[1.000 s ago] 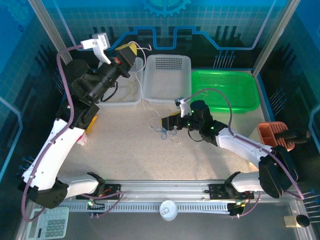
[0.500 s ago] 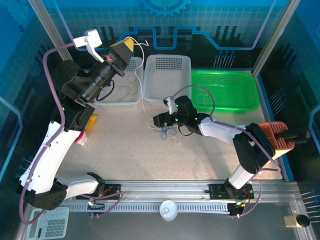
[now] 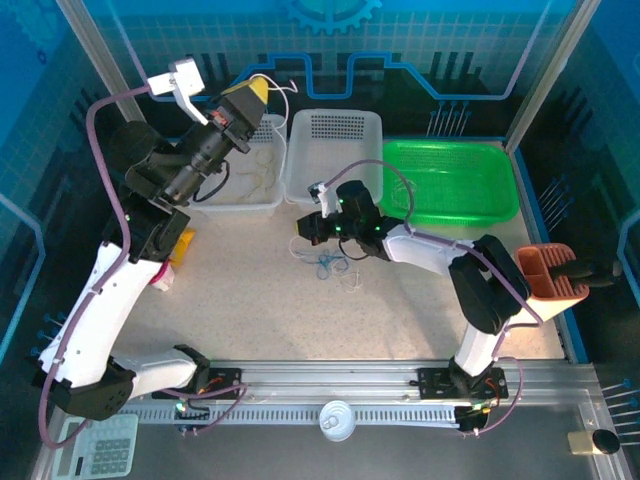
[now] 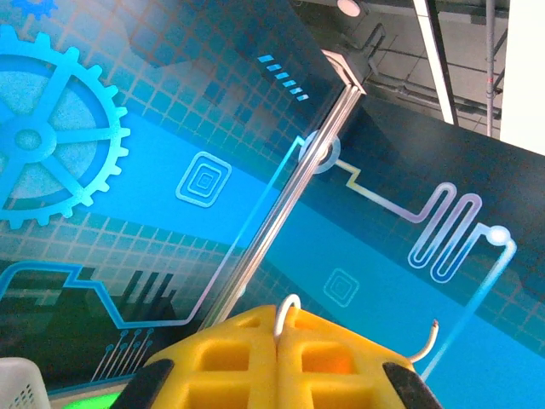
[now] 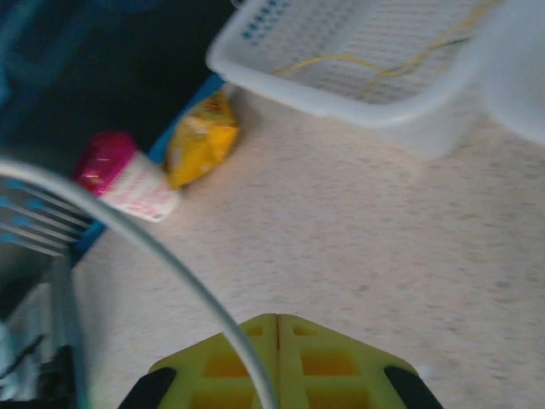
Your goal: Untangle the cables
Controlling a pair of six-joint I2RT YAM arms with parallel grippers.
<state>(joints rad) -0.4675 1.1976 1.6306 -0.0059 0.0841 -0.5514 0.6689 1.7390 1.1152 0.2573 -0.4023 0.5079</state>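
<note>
I will next swing my left gripper across and down over the second white basket, and release the white cable.
My left gripper (image 3: 254, 93) (image 4: 279, 319) is held high at the back left, shut on a white cable (image 4: 288, 308) that loops out between its yellow fingers. That white cable (image 3: 286, 160) hangs down to the table. A small tangle of blue and white cables (image 3: 330, 265) lies on the table's middle. Yellowish cables (image 3: 262, 172) (image 5: 366, 64) lie in the left white basket (image 3: 240, 205). My right gripper (image 3: 298, 228) (image 5: 277, 319) is low beside the tangle, its jaws shut with nothing seen between them. A white cable (image 5: 162, 247) crosses close before its left finger.
A second white basket (image 3: 335, 195) and a green basket (image 3: 450, 215) stand at the back. A pink cup (image 3: 162, 280) (image 5: 128, 183) and a yellow packet (image 3: 183, 245) (image 5: 200, 141) lie at the left. An orange holder (image 3: 550, 275) sits at the right edge.
My right arm swung left across the table and its gripper shut. My left arm rose with the white cable early on, then held still.
</note>
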